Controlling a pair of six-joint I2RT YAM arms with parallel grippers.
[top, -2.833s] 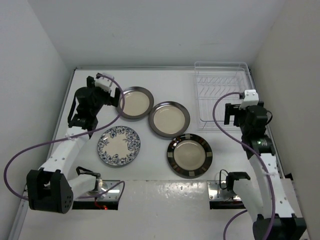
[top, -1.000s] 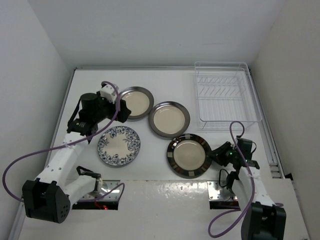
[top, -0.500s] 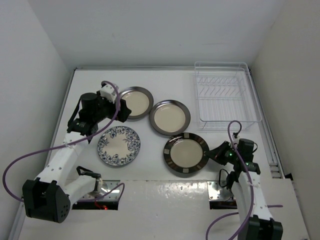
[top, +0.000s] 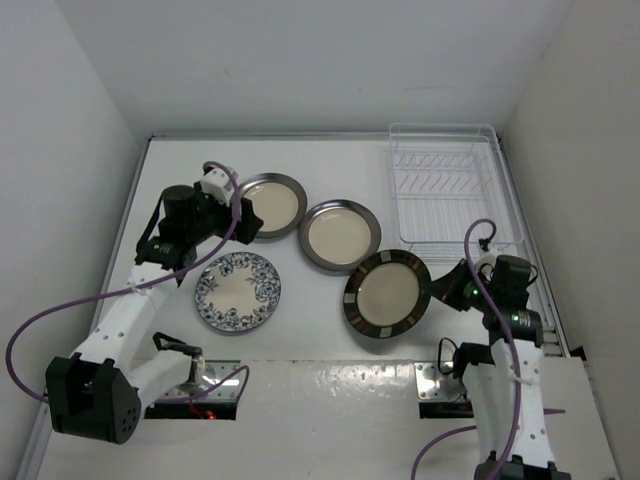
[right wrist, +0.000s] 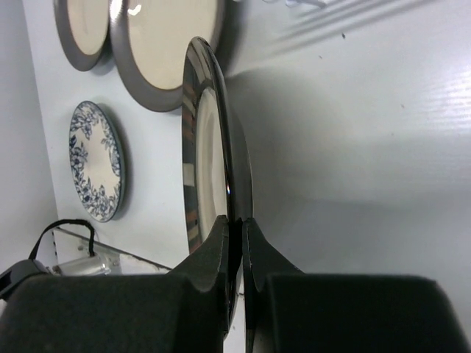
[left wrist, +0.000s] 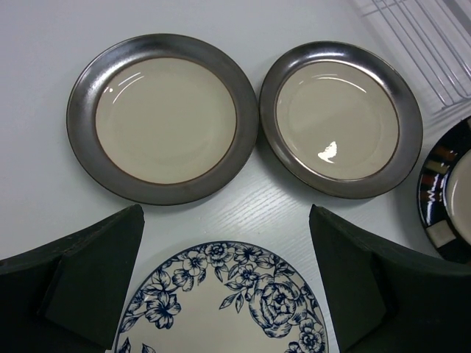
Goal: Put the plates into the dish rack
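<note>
I will next lift my right gripper, carry the dark plate outward, then bring it down between the rack's wires nearest the rack's side (top: 475, 172) and let go, because those pegs are empty.
My right gripper (top: 437, 291) (right wrist: 235, 223) is shut on the right rim of the dark checked-rim plate (top: 386, 294) (right wrist: 207, 140). That plate hangs tilted above the table, just left of the clear dish rack's (top: 450, 190) near corner. Two grey-rimmed plates (top: 272, 205) (top: 340, 236) lie flat, also seen from the left wrist (left wrist: 163, 118) (left wrist: 340, 118). The blue floral plate (top: 238, 291) (left wrist: 221, 309) lies below my left gripper (top: 245, 215) (left wrist: 224, 287), which is open and holds nothing.
White walls close in the table on the left, back and right. The rack (left wrist: 419, 44) stands in the back right corner with its prongs bare. Purple cables loop beside both arms.
The right gripper has shut on the checked-rim plate's edge and lifted it, tilted, up and to the right toward the rack. The left arm has shifted and come down a little.
</note>
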